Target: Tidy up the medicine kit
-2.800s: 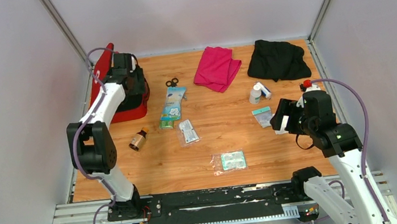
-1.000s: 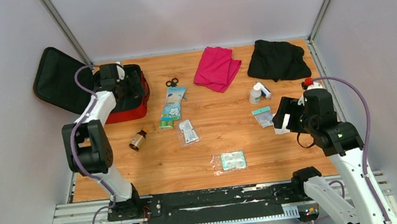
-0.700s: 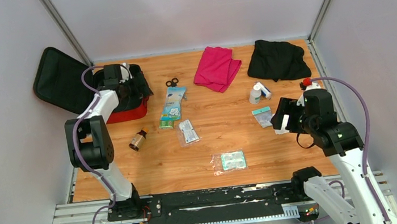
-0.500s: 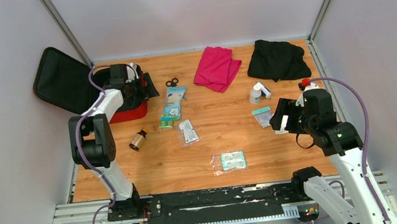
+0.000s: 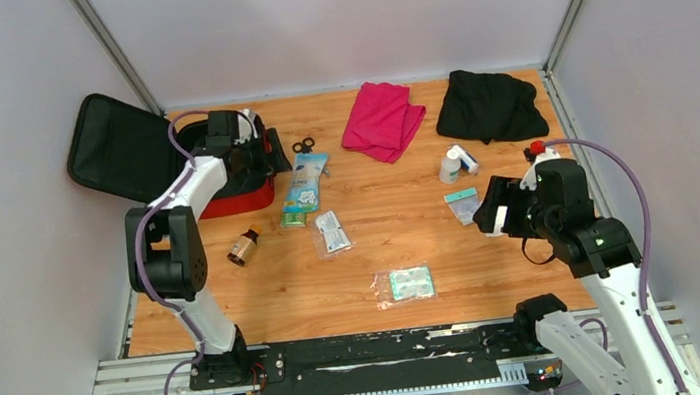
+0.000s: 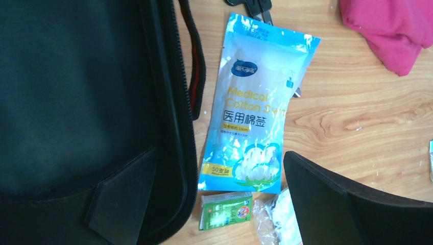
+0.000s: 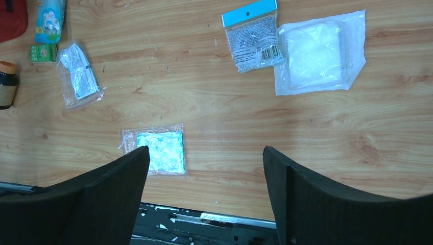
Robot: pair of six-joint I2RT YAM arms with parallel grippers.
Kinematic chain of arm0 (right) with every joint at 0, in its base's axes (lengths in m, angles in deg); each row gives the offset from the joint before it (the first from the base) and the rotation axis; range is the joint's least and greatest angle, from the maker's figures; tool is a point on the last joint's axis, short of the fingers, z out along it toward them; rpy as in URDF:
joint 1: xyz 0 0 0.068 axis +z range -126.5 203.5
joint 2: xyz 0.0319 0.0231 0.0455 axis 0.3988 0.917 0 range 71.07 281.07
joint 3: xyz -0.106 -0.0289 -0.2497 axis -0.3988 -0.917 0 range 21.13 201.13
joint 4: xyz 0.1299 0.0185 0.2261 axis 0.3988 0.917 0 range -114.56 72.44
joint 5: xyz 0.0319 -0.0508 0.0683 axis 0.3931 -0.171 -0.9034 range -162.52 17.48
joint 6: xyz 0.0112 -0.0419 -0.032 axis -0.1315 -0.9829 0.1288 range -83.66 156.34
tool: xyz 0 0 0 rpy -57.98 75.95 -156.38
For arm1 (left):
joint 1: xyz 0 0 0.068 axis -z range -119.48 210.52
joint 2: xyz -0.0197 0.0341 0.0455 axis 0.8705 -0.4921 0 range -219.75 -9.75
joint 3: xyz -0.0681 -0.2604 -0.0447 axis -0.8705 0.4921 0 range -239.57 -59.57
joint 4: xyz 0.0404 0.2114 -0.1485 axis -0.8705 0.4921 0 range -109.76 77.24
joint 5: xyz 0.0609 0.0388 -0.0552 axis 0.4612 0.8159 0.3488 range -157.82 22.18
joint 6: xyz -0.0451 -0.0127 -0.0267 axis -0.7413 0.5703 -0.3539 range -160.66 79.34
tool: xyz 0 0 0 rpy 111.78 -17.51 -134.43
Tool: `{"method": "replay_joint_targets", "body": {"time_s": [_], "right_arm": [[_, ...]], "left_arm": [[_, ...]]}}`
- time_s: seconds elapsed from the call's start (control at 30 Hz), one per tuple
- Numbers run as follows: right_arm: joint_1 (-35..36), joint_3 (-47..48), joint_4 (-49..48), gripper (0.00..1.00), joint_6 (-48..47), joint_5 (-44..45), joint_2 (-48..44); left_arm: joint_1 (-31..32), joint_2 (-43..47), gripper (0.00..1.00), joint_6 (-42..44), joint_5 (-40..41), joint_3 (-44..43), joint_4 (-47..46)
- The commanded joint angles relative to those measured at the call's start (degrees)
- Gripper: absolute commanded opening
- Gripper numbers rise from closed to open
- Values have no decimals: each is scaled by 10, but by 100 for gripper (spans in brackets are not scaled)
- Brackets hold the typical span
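The left gripper moves back from the kit and lowers to close around the brown bottle's body point(image 5: 241, 252) next, because bare wood on both sides leaves finger room.
The medicine kit point(image 5: 226, 201), a red soft case, lies open at the back left, its black-lined lid point(image 5: 119, 150) flung back past the table's left edge. In the left wrist view its black inside point(image 6: 76, 92) fills the left half. My left gripper point(image 5: 265, 152) hovers open over the kit's right rim, beside a blue cotton swab bag point(image 6: 255, 112); nothing sits between its fingers point(image 6: 316, 194). My right gripper point(image 5: 491, 212) hangs open and empty above the right side of the table, its fingers point(image 7: 306, 199) wide apart over bare wood.
Loose items lie on the wood: scissors point(image 5: 303, 146), a green box point(image 6: 226, 209), a brown bottle point(image 5: 245, 246), a clear packet point(image 7: 79, 76), a blue-green packet point(image 7: 158, 151), a blue-headed packet point(image 7: 253, 35), a white pouch point(image 7: 319, 53), a white bottle point(image 5: 450, 165). A pink cloth point(image 5: 382, 118) and a black cloth point(image 5: 489, 105) lie at the back.
The kit's lid, upright earlier, has swung open to the left. My left gripper has moved right, from above the kit to its right rim. The right arm has barely moved.
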Motion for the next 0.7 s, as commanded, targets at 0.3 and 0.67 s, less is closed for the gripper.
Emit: {"method": "replay_joint_targets", "body": {"time_s": [0.3,0.67], "right_arm": [[-9,-21,-9,88,-11,-10,23],[-9,-79,-84,88,-20,-56,51]], "left_arm": [[1,279,100,6,191,93,83],[1,409,100,-43,193,269,90]]}}
